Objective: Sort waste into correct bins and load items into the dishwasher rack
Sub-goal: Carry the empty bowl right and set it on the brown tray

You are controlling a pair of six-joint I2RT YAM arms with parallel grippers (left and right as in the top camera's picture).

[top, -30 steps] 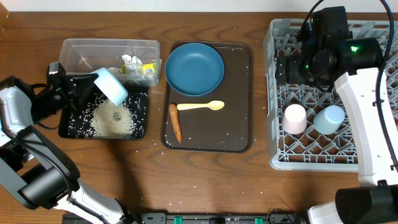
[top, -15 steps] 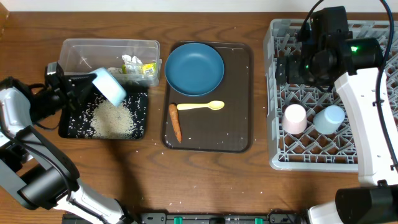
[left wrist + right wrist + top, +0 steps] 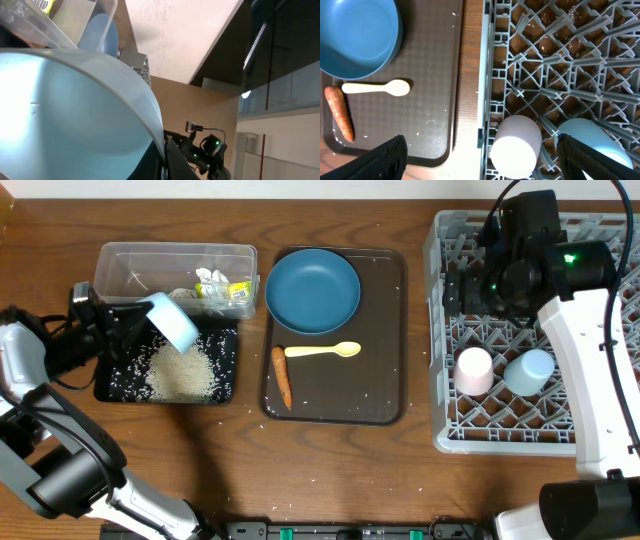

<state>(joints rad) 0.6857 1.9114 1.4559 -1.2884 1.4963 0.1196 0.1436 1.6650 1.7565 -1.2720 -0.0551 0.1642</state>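
Note:
The brown tray with the carrot on it is to the gripper's right in the overhead view, so my left gripper will move across and down to it while it levels the bowl [image 3: 173, 321].
My left gripper [image 3: 138, 320] is shut on the rim of the light blue bowl [image 3: 173, 321], holding it tipped over the black tray [image 3: 226, 338], where a pile of rice [image 3: 184, 372] lies. In the left wrist view the bowl [image 3: 75, 115] fills the lower left of the frame. The clear tub [image 3: 128, 264] holds paper scraps [image 3: 211, 279] and a yellow-green wrapper [image 3: 236, 292]. The plate [image 3: 312, 290], spoon [image 3: 322, 351] and carrot [image 3: 282, 377] lie on the brown tray [image 3: 382, 385]. My right gripper [image 3: 487, 157] hangs open over the rack [image 3: 450, 435] beside the pink cup [image 3: 516, 145] and blue cup [image 3: 587, 145].
Loose rice grains are scattered on the brown serving tray and on the wood around the black tray. The right arm's white link [image 3: 590, 370] reaches across the rack's right side. The rack's upright pegs [image 3: 555, 65] stand below the right wrist.
The left gripper has drawn the tipped bowl slightly to the left over the black tray. The right arm has not moved.

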